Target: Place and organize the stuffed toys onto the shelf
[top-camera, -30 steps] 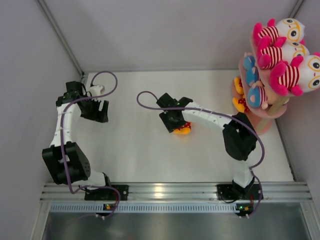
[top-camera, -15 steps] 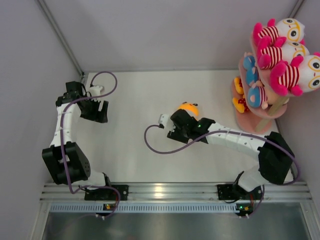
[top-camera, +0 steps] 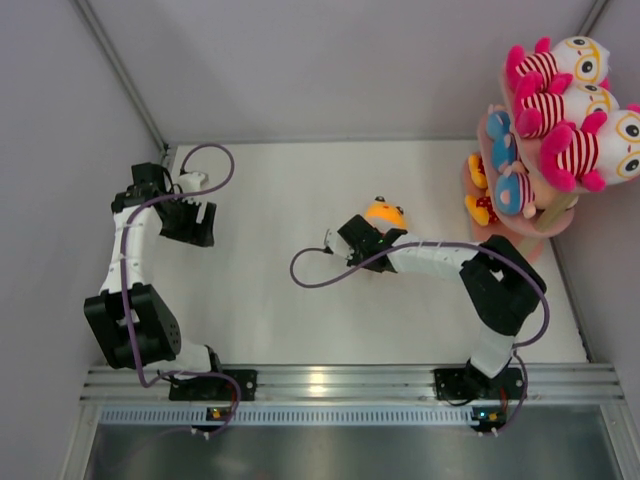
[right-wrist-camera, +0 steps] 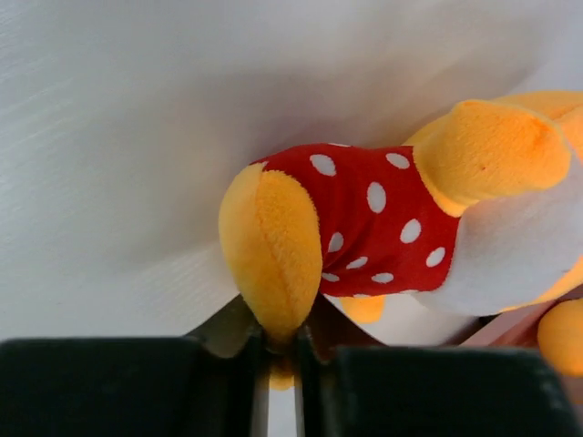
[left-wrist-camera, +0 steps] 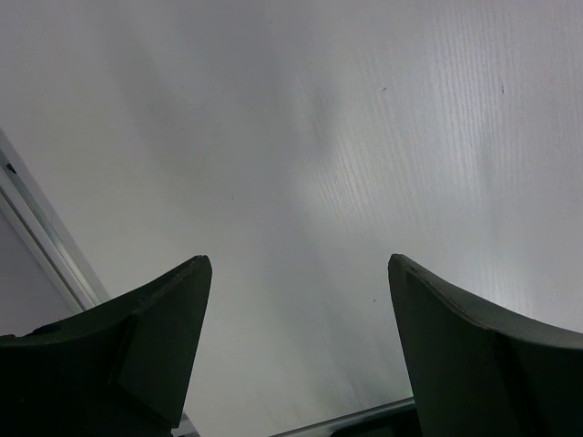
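Observation:
The clear tabletop is just below my right gripper. My right gripper will carry the toy toward the shelf's bottom board next, then come back over the tabletop to let go of the toy there.
My right gripper (top-camera: 372,232) (right-wrist-camera: 282,341) is shut on a leg of an orange-yellow stuffed toy (top-camera: 384,214) (right-wrist-camera: 364,237) in a red polka-dot outfit, near the table's middle, left of the shelf. The pink three-tier shelf (top-camera: 532,222) stands at the far right. Three white-pink striped toys (top-camera: 575,105) lie on its top board, blue-clad toys (top-camera: 512,170) on the middle board, and orange polka-dot toys (top-camera: 480,195) on the bottom one. My left gripper (top-camera: 193,222) (left-wrist-camera: 296,273) is open and empty at the table's far left.
White walls close in the table on the left, back and right. A purple cable (top-camera: 315,275) loops over the table beside my right wrist. An aluminium rail (top-camera: 330,385) runs along the near edge.
My right gripper took hold of the orange toy on the table, with the arm folding back. The left arm has not moved.

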`<state>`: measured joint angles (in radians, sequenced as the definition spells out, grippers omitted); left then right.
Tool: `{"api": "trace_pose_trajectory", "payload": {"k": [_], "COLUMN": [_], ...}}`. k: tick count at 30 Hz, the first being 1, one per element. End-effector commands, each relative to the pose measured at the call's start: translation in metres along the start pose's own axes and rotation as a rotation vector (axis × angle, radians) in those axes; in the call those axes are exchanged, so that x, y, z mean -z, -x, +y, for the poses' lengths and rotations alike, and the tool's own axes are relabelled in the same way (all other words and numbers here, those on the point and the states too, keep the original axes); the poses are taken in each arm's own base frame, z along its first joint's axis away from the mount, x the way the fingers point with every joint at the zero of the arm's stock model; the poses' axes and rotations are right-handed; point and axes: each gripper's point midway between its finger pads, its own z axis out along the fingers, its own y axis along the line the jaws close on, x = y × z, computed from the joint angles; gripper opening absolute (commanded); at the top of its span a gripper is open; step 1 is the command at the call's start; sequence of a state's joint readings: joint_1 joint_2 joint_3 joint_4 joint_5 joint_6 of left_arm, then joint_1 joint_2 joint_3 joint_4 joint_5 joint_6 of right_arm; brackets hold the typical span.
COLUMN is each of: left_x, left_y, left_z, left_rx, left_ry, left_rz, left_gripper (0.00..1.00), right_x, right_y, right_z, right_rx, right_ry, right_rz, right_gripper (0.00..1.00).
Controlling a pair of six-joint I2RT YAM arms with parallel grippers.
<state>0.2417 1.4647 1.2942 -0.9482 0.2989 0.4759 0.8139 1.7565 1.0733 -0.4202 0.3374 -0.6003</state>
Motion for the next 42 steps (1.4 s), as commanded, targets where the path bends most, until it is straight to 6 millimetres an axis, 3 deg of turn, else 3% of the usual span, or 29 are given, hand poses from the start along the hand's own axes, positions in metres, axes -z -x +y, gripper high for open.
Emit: {"api": "trace_pose_trajectory", "payload": {"k": [1, 4, 5, 6, 7, 8, 9, 11, 16, 19, 24, 27, 33, 35, 39, 42], "left_x": [0.014, 0.015, 0.015, 0.014, 0.014, 0.014, 0.013, 0.013, 0.013, 0.014, 0.011, 0.011, 0.011, 0.01, 0.008, 0.008], "left_y": [0.014, 0.015, 0.015, 0.015, 0.014, 0.015, 0.014, 0.015, 0.017, 0.017, 0.013, 0.014, 0.015, 0.014, 0.014, 0.015], "left_z": [0.003, 0.0, 0.0, 0.001, 0.001, 0.001, 0.001, 0.0, -0.001, -0.002, -0.002, 0.0, -0.001, -0.001, 0.0, -0.001], "left_rx": [-0.021, -0.021, -0.022, -0.025, -0.024, -0.026, -0.03, -0.033, -0.037, -0.042, -0.043, -0.043, -0.038, -0.037, -0.027, -0.025], "left_ry": [0.013, 0.003, 0.004, 0.004, 0.005, 0.007, 0.004, -0.001, -0.013, -0.016, -0.02, -0.018, -0.028, -0.028, -0.032, -0.039], "left_rz": [-0.048, -0.057, -0.057, -0.055, -0.053, -0.053, -0.051, -0.055, -0.061, -0.065, -0.055, -0.057, -0.06, -0.057, -0.054, -0.057], "left_gripper": [0.85, 0.85, 0.85, 0.85, 0.85, 0.85, 0.85, 0.85, 0.85, 0.85, 0.85, 0.85, 0.85, 0.85, 0.85, 0.85], "right_x": [-0.003, 0.019, 0.029, 0.042, 0.054, 0.067, 0.083, 0.105, 0.139, 0.149, 0.152, 0.138, 0.122, 0.116, 0.105, 0.107], "right_y": [0.01, 0.025, 0.017, 0.024, 0.016, -0.005, -0.005, -0.032, -0.081, -0.102, -0.139, -0.166, -0.186, -0.176, -0.14, -0.13], "right_z": [-0.02, -0.04, -0.036, -0.047, -0.055, -0.047, -0.055, -0.044, -0.038, -0.051, -0.083, -0.093, -0.118, -0.122, -0.11, -0.101], "right_rx": [-0.121, -0.305, -0.369, -0.418, -0.455, -0.509, -0.548, -0.631, -0.76, -0.824, -0.858, -0.884, -0.94, -0.957, -0.909, -0.866], "right_ry": [-0.068, -0.115, -0.103, -0.121, -0.164, -0.157, -0.165, -0.153, -0.076, -0.116, -0.242, -0.24, -0.28, -0.257, -0.198, -0.218], "right_rz": [0.01, 0.0, 0.043, 0.034, 0.076, 0.184, 0.208, 0.344, 0.471, 0.47, 0.548, 0.615, 0.601, 0.555, 0.46, 0.473], "right_gripper": [0.0, 0.0, 0.0, 0.0, 0.0, 0.0, 0.0, 0.0, 0.0, 0.0, 0.0, 0.0, 0.0, 0.0, 0.0, 0.0]}}
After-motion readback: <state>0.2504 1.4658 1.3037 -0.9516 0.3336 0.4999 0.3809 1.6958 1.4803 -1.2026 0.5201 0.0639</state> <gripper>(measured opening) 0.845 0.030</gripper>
